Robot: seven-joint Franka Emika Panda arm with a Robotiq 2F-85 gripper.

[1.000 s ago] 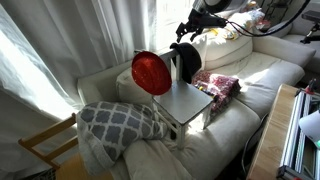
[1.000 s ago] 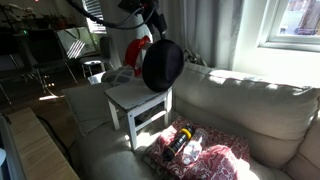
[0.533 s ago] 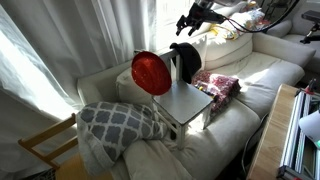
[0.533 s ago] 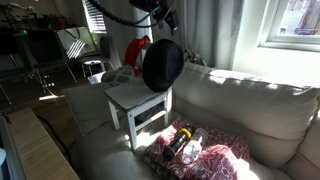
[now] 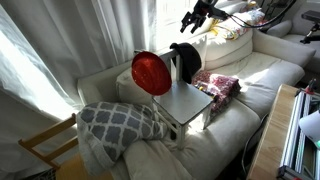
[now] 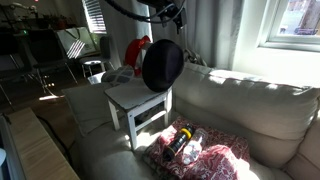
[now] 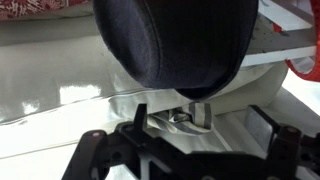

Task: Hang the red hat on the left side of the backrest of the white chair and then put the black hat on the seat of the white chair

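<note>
The gripper's open fingers are still clear of the black hat's edge, so they move down and across onto the upper part of the black hat [image 5: 185,58] next.
The white chair [image 5: 186,103] stands on a cream sofa and also shows in the other exterior view [image 6: 138,98]. The red hat [image 5: 151,73] hangs on the left side of its backrest, partly hidden in the other view [image 6: 136,48]. The black hat [image 5: 185,58] hangs on the right side of the backrest [image 6: 162,65]. My gripper [image 5: 194,14] hovers above and beyond the black hat, open and empty [image 6: 170,12]. In the wrist view the black hat [image 7: 175,40] fills the top, with my gripper [image 7: 200,125] below it, jaws apart. White backrest slats [image 7: 285,38] show at right.
A grey patterned pillow [image 5: 120,122] lies against the chair's left side. A pink-red patterned cloth [image 5: 217,84] lies on the sofa to the chair's right, with dark items on it [image 6: 190,148]. A bare wooden chair [image 5: 45,145] stands at lower left. Curtains hang behind.
My gripper has risen and drawn away from the black hat. Both hats and the chair have not moved.
</note>
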